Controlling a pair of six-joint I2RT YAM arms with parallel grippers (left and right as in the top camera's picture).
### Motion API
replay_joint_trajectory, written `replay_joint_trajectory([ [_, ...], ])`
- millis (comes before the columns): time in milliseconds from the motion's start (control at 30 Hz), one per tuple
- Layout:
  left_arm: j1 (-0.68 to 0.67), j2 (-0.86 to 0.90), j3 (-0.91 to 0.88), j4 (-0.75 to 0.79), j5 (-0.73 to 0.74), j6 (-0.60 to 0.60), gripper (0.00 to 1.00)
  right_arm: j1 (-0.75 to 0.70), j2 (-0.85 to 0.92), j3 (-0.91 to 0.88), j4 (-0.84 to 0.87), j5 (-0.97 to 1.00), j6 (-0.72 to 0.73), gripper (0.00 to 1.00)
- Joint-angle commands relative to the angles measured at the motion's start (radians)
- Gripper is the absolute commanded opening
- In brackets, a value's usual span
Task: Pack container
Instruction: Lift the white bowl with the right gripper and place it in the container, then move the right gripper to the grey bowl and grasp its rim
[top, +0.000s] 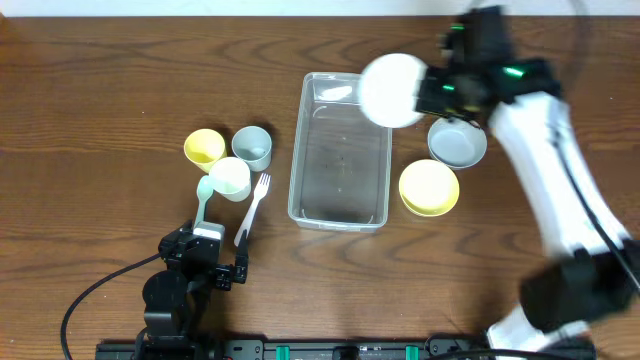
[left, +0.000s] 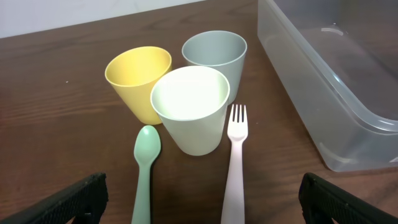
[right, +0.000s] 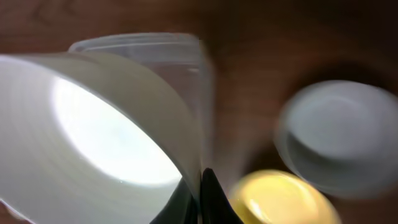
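Next I will move my right gripper to the left in the overhead view, then down to release the bowl in the container's far half (top: 342, 132), whose bottom lies empty.
The clear rectangular container (top: 340, 150) stands mid-table, with nothing inside it; its corner shows in the left wrist view (left: 336, 81) and, blurred, in the right wrist view (right: 186, 56). My right gripper (top: 432, 93) is shut on the rim of a white bowl (top: 392, 90) and holds it in the air over the container's far right corner; the bowl fills the left of the right wrist view (right: 93, 130), with the fingers (right: 200, 199) pinching its edge. My left gripper (top: 205, 262) is open and empty near the front edge; its fingertips (left: 202, 199) straddle a green spoon and a pink fork.
A blue-grey bowl (top: 457, 142) and a yellow bowl (top: 429, 187) sit right of the container. Left of it stand a yellow cup (top: 204, 149), a blue-grey cup (top: 252, 147) and a white cup (top: 230, 179), with a green spoon (top: 204, 200) and pink fork (top: 252, 208) in front.
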Motion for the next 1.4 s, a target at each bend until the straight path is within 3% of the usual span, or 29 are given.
replay_joint_trajectory([
  [0, -0.003, -0.006, -0.018, 0.000, 0.014, -0.005, 0.98, 0.057, 0.132, 0.105, 0.029, -0.053, 0.063, 0.01],
  [233, -0.003, -0.006, -0.018, 0.000, 0.014, -0.005, 0.98, 0.095, 0.391, 0.295, 0.018, -0.064, 0.095, 0.02],
  [500, -0.003, -0.006, -0.018, 0.000, 0.014, -0.005, 0.98, 0.097, 0.435, 0.296, -0.023, 0.000, 0.108, 0.01],
  [533, -0.003, -0.006, -0.018, 0.000, 0.014, -0.005, 0.98, 0.098, 0.435, 0.296, -0.031, 0.000, 0.108, 0.03],
  [600, -0.003, -0.006, -0.018, 0.000, 0.014, -0.005, 0.98, 0.097, 0.430, 0.297, -0.039, -0.014, 0.100, 0.29],
  [700, -0.003, -0.006, -0.018, 0.000, 0.014, -0.005, 0.98, 0.097, 0.401, 0.313, -0.042, -0.052, 0.041, 0.40],
  [933, -0.003, -0.006, -0.018, 0.000, 0.014, -0.005, 0.98, 0.047, 0.149, 0.359, -0.119, -0.048, -0.038, 0.52],
  [1100, -0.003, -0.006, -0.018, 0.000, 0.014, -0.005, 0.98, -0.113, -0.048, 0.359, -0.294, 0.021, -0.098, 0.61],
  [1267, -0.003, -0.006, -0.018, 0.000, 0.014, -0.005, 0.98, -0.285, -0.090, 0.355, -0.486, 0.065, -0.177, 0.66],
  [1367, -0.003, -0.006, -0.018, 0.000, 0.014, -0.005, 0.98, -0.359, -0.076, 0.291, -0.506, 0.065, -0.208, 0.67],
])
